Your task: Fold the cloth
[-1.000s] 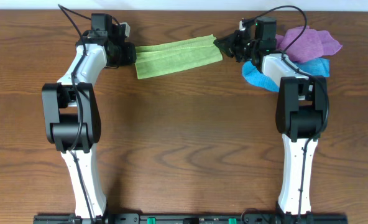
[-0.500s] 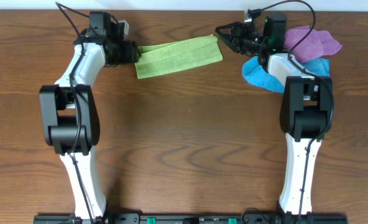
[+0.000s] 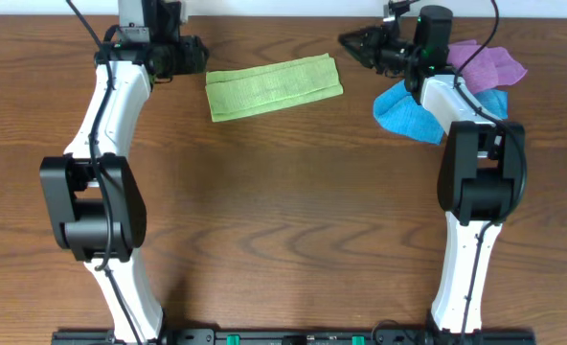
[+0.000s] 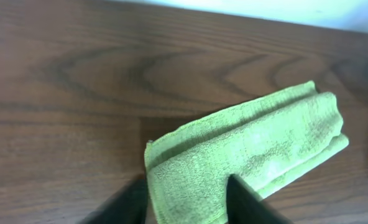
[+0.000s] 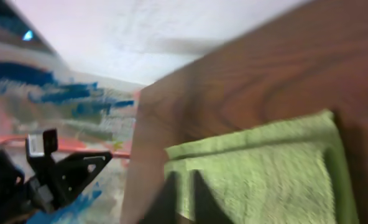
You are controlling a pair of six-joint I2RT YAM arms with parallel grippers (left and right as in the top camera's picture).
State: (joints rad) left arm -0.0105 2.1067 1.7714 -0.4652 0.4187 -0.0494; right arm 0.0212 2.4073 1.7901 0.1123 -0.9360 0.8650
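Note:
The right gripper tilts downward, moves down and back onto the lime-green cloth's end point(image 3: 319, 84) point(image 5: 296, 183) beside the blue cloth, and straightens the cloth with its shut fingers next, since the lime-green cloth slants.
The cloth point(image 3: 274, 86) lies flat on the wooden table as a long lime-green strip, folded over on itself, at the far middle. It also fills the lower part of the left wrist view point(image 4: 252, 143) and the right wrist view point(image 5: 265, 168). My left gripper point(image 3: 195, 56) hovers just beyond the strip's left end, apart from it, jaws open point(image 4: 187, 208) with the cloth showing beneath the gap. My right gripper point(image 3: 349, 41) sits off the strip's right end, near the table's far edge, shut point(image 5: 185, 193) on nothing.
A bright blue cloth point(image 3: 403, 113) and a purple cloth point(image 3: 489, 65) lie bunched at the far right, beside the right arm. The table's far edge point(image 3: 283, 16) runs just behind both grippers.
Both grippers have left the ends of the cloth and pulled back toward the far edge. The right jaws opened, then shut empty. The cloth now rests flat on the table.

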